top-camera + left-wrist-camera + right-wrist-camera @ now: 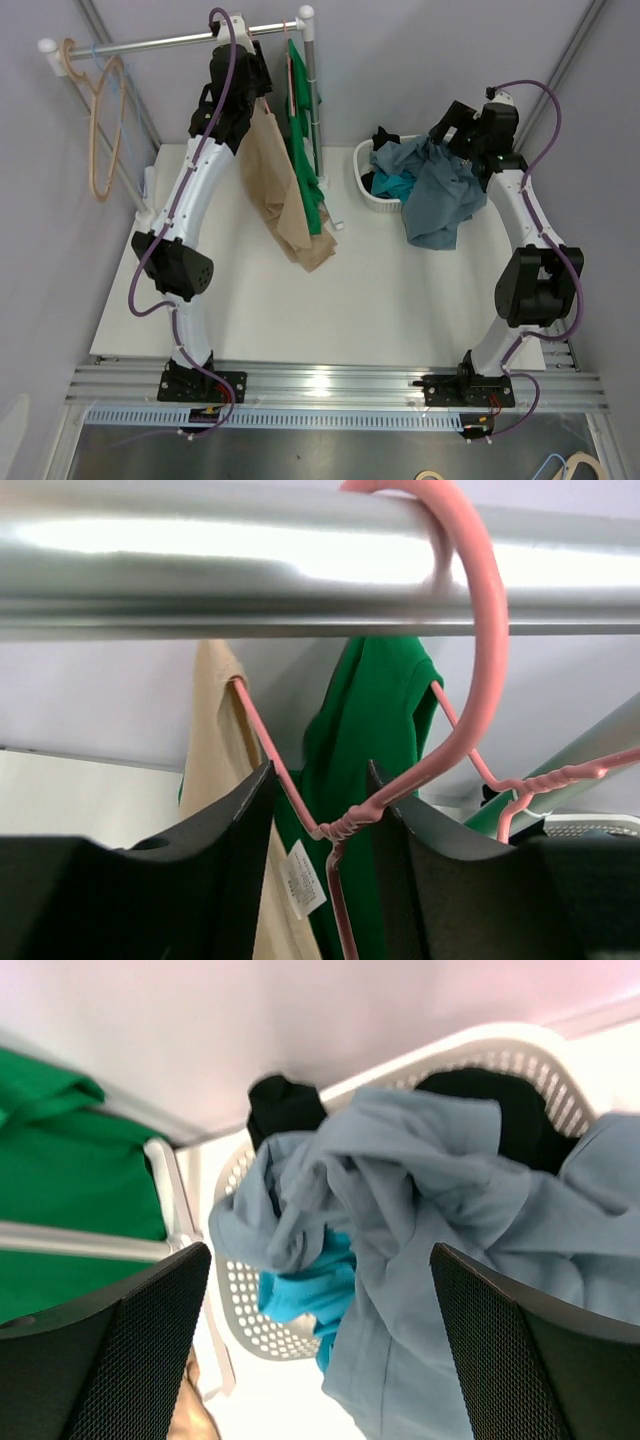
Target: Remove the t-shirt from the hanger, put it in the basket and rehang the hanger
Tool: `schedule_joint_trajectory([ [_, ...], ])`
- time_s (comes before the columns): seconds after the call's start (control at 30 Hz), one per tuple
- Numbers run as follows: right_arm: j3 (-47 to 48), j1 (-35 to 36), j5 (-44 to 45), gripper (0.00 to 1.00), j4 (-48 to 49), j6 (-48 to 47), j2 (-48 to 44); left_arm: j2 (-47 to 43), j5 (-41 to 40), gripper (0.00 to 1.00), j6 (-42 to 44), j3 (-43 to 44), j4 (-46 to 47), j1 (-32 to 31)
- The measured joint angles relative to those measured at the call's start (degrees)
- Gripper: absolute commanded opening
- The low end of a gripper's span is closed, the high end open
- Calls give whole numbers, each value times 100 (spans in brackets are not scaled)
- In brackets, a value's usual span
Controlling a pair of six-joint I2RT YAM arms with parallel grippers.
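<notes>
Part of the grey-blue shirt hangs outside over the basket's near rim, so my right gripper will next move back and go down onto that part of the shirt.
A tan t-shirt (285,190) hangs from a pink hanger (287,60) on the metal rail (160,42), sagging low toward the table. In the left wrist view the tan t-shirt (215,740) sits on the left shoulder of the pink hanger (480,660), whose hook is over the rail (200,570). My left gripper (262,85) is up at the rail. Its jaws (320,800) are open on either side of the hanger's twisted neck. My right gripper (455,135) is open and empty over the basket, also seen in its wrist view (320,1330).
A green shirt (305,150) hangs on a second pink hanger (560,777) just right of the tan one. A white basket (380,205) holds a grey-blue shirt (445,195) spilling over its rim. Empty hangers (103,120) hang at the rail's left end. An upright post (312,90) stands behind.
</notes>
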Motion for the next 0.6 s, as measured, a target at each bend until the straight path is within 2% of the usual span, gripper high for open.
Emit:
schedule_joint_trajectory([
  [0.07, -149, 2, -59, 96, 28, 0, -15, -9, -63, 42, 55, 0, 26, -15],
  [0.1, -219, 7, -85, 96, 26, 2, -7, -17, -94, 30, 92, 0, 37, -24],
  [0.17, -376, 7, -138, 96, -17, 4, -2, -46, -133, 19, 203, 0, 48, -46],
  [0.2, -424, 4, -153, 96, -42, 4, -2, -66, -142, 7, 243, 0, 48, -57],
  [0.23, -461, 7, -160, 96, -59, 7, -2, -85, -157, 1, 304, 0, 48, -70],
  [0.43, -614, 31, -212, 96, -149, -11, -105, -107, -177, 1, 422, 7, 15, -96],
  [0.6, -1613, 160, -44, 98, -308, -103, -962, -142, -83, 1, 586, 9, -13, -94],
])
